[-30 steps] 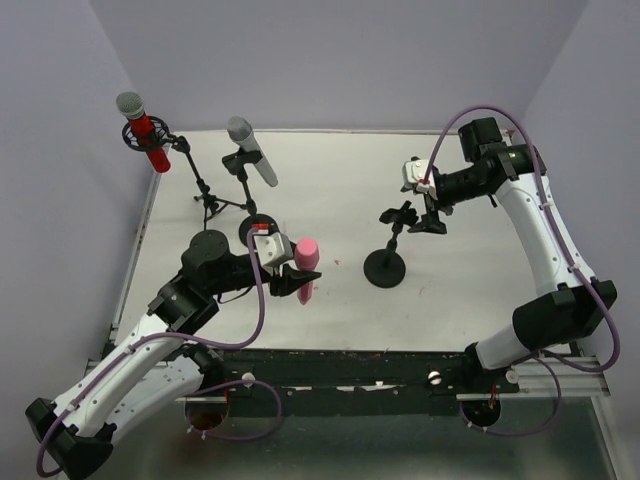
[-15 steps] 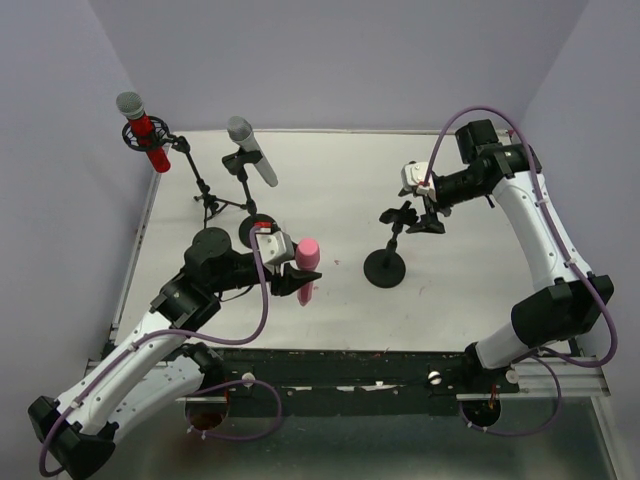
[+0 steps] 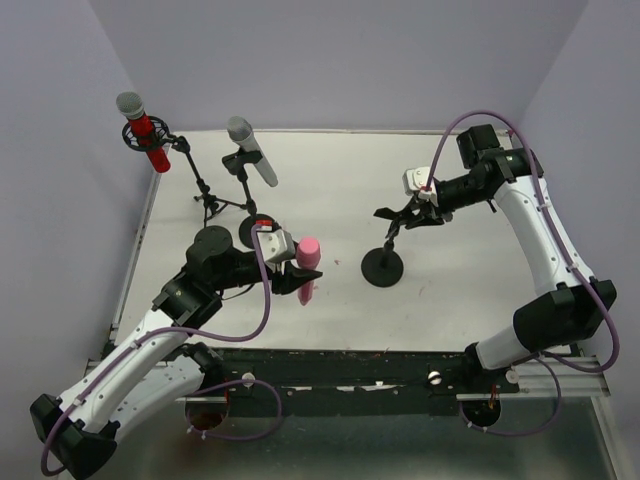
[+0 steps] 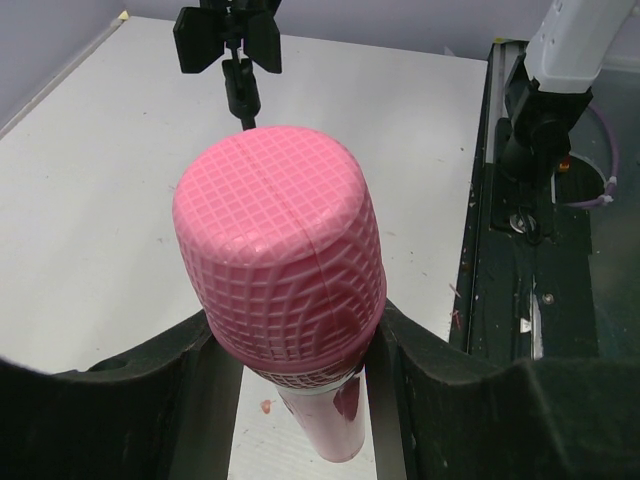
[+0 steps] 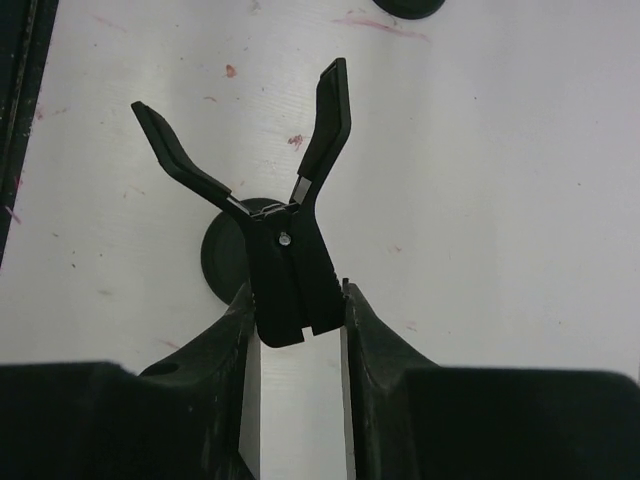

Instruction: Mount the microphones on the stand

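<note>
I need to carry the microphone outward toward the small stand with my left gripper next, into the gap between the clip's pegs, and release it there. The clip's pegs should be spread wide.
The all-pink microphone (image 3: 307,254) (image 4: 280,250) stands head up between the black fingers of my left gripper (image 3: 299,280) (image 4: 290,350), which is shut on its body just under the head. My right gripper (image 3: 417,214) (image 5: 295,310) is shut on the handles of the black clip (image 3: 396,213) (image 5: 288,262) atop the small stand with a round base (image 3: 383,267) (image 5: 218,262). The clip's two prongs are spread wide apart. In the top view the pink microphone is left of that stand, a hand's width away.
At the back left a glittery red microphone (image 3: 146,131) and a silver-grey one (image 3: 252,150) sit in clips on two black stands (image 3: 212,200). Purple walls close in the table on three sides. A black rail (image 3: 400,370) runs along the near edge.
My right gripper has closed on the clip's handles, and the clip's prongs have spread open and tilted. The left gripper and the pink microphone have stayed put.
</note>
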